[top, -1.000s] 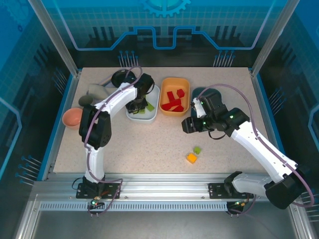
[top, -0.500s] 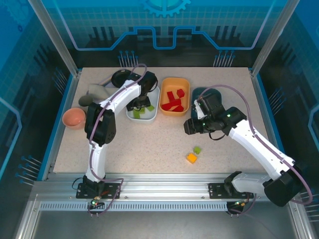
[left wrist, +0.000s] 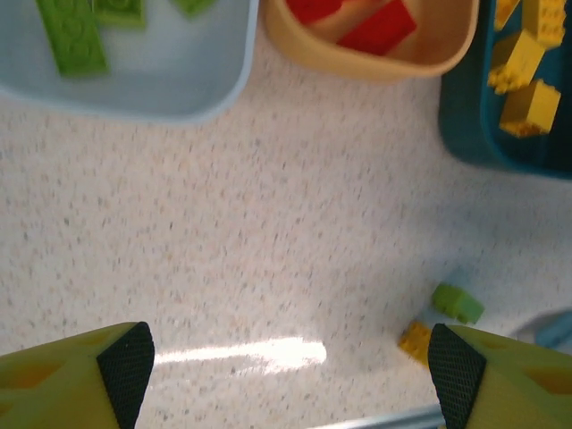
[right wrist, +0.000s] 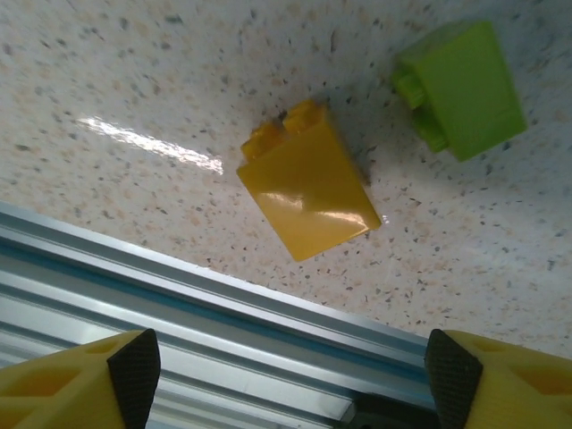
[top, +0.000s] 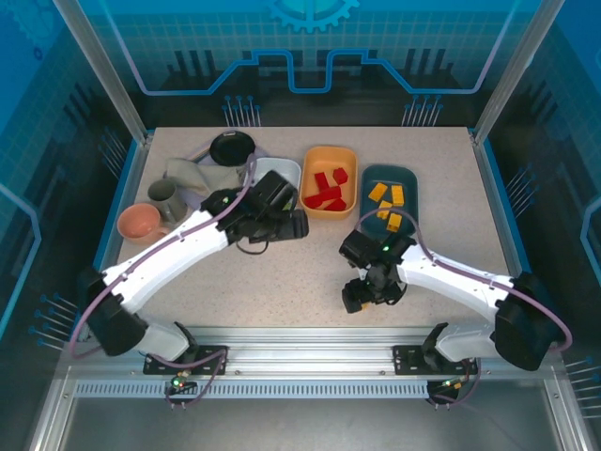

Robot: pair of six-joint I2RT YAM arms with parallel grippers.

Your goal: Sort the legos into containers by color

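I should lower my right gripper over the yellow brick [top: 365, 305] and close it there.
The white tub [left wrist: 134, 85] holds green legos [left wrist: 71, 36], the orange tub [top: 329, 178] holds red ones [left wrist: 375, 25], and the dark teal tub [top: 390, 193] holds yellow ones [left wrist: 527, 103]. Two loose legos lie near the table's front edge: a yellow brick [right wrist: 308, 192] and a green brick [right wrist: 460, 88]. My right gripper [right wrist: 293, 380] hangs open just above them, nothing between its fingers. My left gripper [top: 293, 225] is open and empty over bare table in front of the white tub. In the left wrist view the green brick [left wrist: 458, 302] and the yellow brick [left wrist: 416, 340] lie by the right fingertip.
A black round dish [top: 232, 147], a grey cloth [top: 192, 174], a grey mug [top: 164, 197] and a pink cup [top: 138, 222] stand at the back left. The aluminium rail [right wrist: 223, 304] runs along the table's front edge, close to the yellow brick.
My left gripper opened and drew back from the white tub toward the table's middle. My right arm swung down to the front over the two loose bricks and opened wider.
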